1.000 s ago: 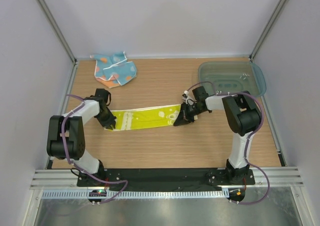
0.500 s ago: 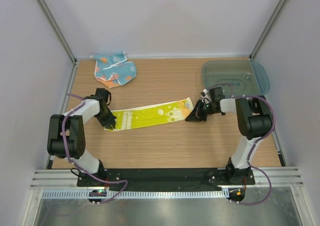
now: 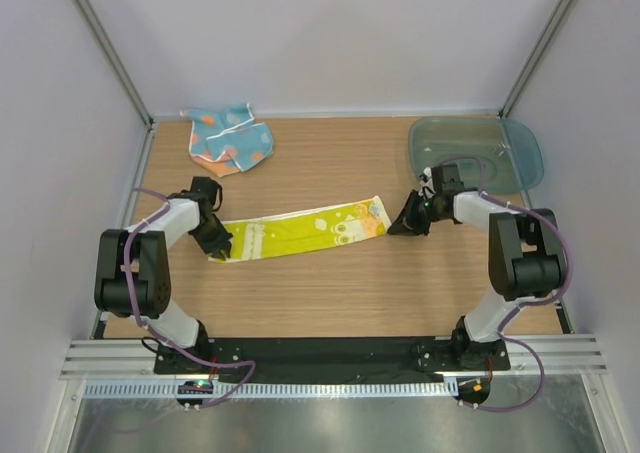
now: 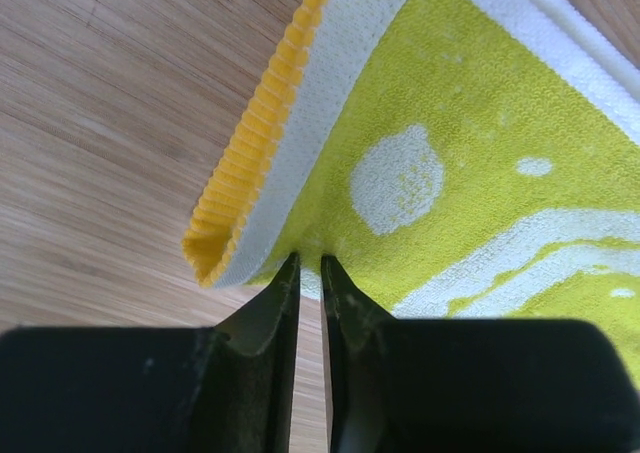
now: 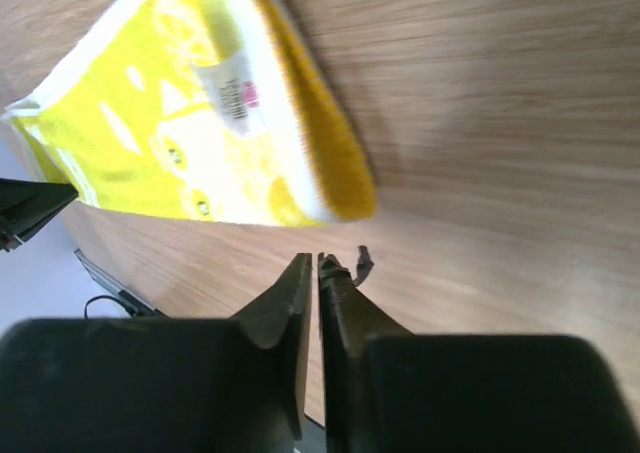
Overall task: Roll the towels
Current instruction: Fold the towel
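Observation:
I will next open my right gripper and bring it toward the yellow towel, onto the near corner of the towel's end (image 3: 387,232) (image 5: 342,204), since it is outside my fingers.
The yellow towel (image 3: 300,231) lies on the wooden table as a long, narrow folded strip. My left gripper (image 3: 218,245) is shut on its left end, and the left wrist view shows the tips (image 4: 310,263) pinching the white-edged cloth (image 4: 450,173). My right gripper (image 3: 396,229) sits just past the strip's right end, jaws nearly together with nothing between them (image 5: 317,258). The towel's right corner (image 5: 200,123) lies apart from it. The light blue towel (image 3: 230,140) is crumpled at the back left.
A translucent teal tray (image 3: 520,158) stands at the back right, close behind my right arm. Metal frame posts and white walls enclose the table on three sides.
My right gripper drew the yellow towel's right end rightward, straightening the strip, then let go and moved further right. The tray shifted slightly right. The left gripper stayed put.

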Robot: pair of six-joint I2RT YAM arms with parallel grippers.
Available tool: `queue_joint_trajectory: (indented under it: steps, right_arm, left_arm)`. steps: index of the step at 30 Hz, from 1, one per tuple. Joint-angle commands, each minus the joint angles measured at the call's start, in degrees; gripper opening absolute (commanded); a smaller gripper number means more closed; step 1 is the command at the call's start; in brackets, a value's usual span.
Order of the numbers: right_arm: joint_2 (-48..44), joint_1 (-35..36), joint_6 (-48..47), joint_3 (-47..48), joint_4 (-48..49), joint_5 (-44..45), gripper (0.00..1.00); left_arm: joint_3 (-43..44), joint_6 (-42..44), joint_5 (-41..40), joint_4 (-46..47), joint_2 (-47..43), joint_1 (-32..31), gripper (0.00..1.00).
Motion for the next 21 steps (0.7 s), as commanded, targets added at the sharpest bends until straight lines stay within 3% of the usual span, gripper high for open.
queue_joint_trajectory:
  steps: [1, 4, 5, 7, 8, 16, 21]
  right_arm:
    - [-7.5, 2.2, -1.4, 3.9, -5.1, 2.5, 0.18]
    - [-12.9, 5.0, -1.0, 3.1, -8.2, 7.5, 0.36]
    - [-15.8, 6.3, 0.0, 2.5, -8.5, 9.8, 0.45]
    - [-18.0, 7.1, 1.4, 0.0, -7.7, 10.9, 0.51]
    - [-19.5, 7.9, 2.0, -1.0, -7.2, 11.3, 0.54]
    - [-18.0, 8.3, 9.9, -6.8, -0.6, 13.0, 0.58]
    - [-14.1, 8.2, 9.7, -5.9, 2.1, 15.8, 0.58]
  left_arm:
    - [0.5, 1.2, -4.2, 0.5, -0.6, 0.7, 0.16]
    - [2.4, 1.8, -3.5, -1.8, -2.6, 0.7, 0.28]
    - [3.0, 2.4, -2.9, -2.4, -4.4, 0.7, 0.37]
    - [3.8, 3.4, -0.3, -2.5, -5.9, 0.6, 0.5]
    - [4.3, 4.8, 0.7, -3.4, -7.0, 0.5, 0.52]
    - [13.8, 13.1, -2.3, -12.6, -9.7, 0.3, 0.59]
    - [10.5, 17.7, 0.4, -9.7, -14.2, 0.3, 0.59]
